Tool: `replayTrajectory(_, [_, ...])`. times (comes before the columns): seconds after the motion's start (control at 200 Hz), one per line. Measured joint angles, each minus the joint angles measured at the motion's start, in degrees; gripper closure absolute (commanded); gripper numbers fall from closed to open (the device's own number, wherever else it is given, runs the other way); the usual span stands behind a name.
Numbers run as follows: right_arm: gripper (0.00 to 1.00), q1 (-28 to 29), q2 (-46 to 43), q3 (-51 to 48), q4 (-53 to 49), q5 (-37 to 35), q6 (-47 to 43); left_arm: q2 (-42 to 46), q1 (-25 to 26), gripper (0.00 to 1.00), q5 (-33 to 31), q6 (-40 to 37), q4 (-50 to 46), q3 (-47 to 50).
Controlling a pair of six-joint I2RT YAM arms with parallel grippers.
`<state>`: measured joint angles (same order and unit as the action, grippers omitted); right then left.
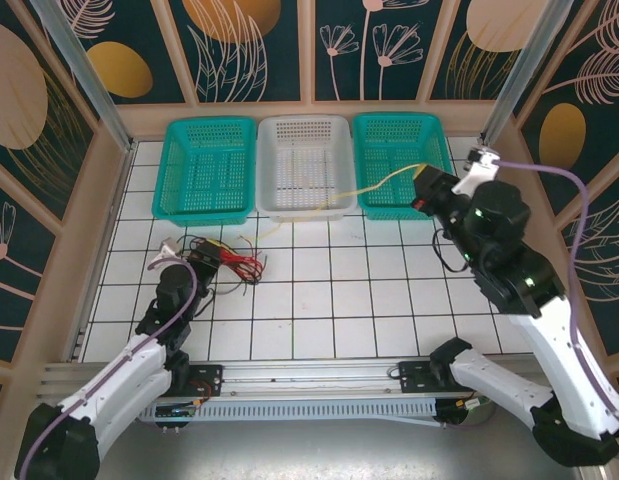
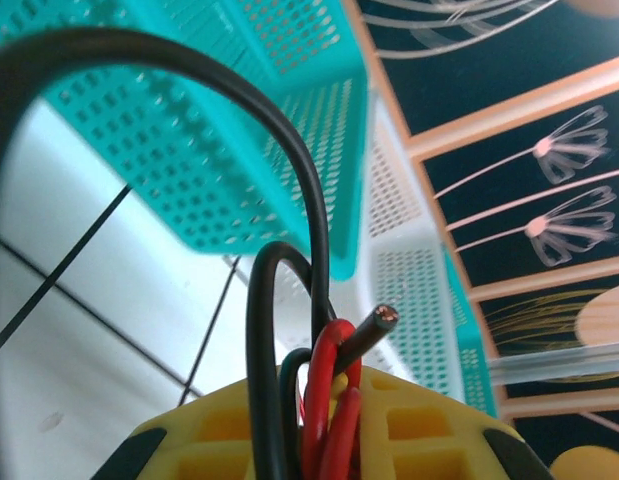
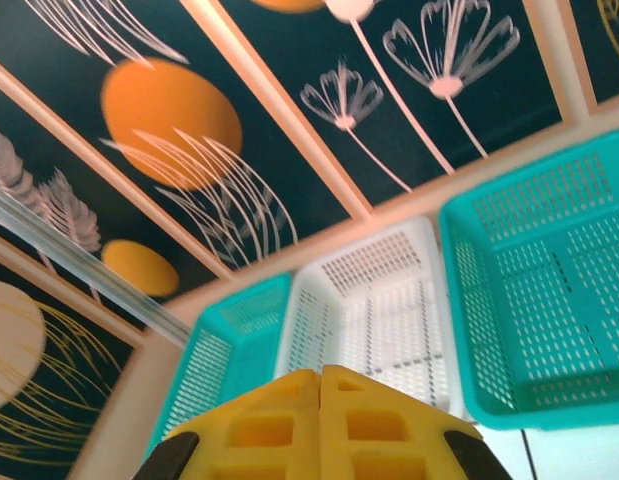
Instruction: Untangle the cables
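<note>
I should next shift my left gripper toward the open tiles before the white basket (image 1: 275, 284) and let go of the bundle there, since its yellow cable (image 1: 334, 197) already runs to my right gripper.
A bundle of red and black cables (image 1: 241, 265) is held up off the white tiled floor at the left. My left gripper (image 1: 205, 256) is shut on it. In the left wrist view red loops (image 2: 334, 400), black loops (image 2: 264, 350) and a cut black end (image 2: 382, 322) stick out between the yellow fingers (image 2: 429, 425). A yellow cable (image 1: 334, 197) runs from the bundle up and right, past the white basket's front, to my right gripper (image 1: 425, 186). That gripper (image 3: 320, 372) hangs raised before the right teal basket, jaws pressed together. The pinch point itself is hidden.
Three baskets stand along the back wall: teal (image 1: 205, 166), white (image 1: 304, 164), teal (image 1: 400, 162). Wooden walls (image 1: 102, 200) enclose the tiled floor. A thin black lead (image 1: 441, 255) dangles under the right arm. Open tiles span the middle.
</note>
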<state>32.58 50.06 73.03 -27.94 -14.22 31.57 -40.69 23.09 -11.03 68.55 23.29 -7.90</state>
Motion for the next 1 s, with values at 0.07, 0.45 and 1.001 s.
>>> replayTrajectory(0.07, [1.0, -0.37, 2.91, 0.0, -0.13, 0.42, -0.28, -2.29, 2.25, 1.0, -0.44, 0.37, 0.11, 0.2])
replayTrajectory(0.45, [1.0, -0.44, 6.88, 3.02, 3.06, 7.48, -1.49, -12.22, 6.56, 0.33, 1.7, 4.13, 3.69, 1.33])
replayTrajectory(1.001, [1.0, 1.07, 13.27, 17.99, 5.64, 13.62, -6.64, -4.26, 6.56, 0.01, 4.92, 1.68, -11.37, -4.07])
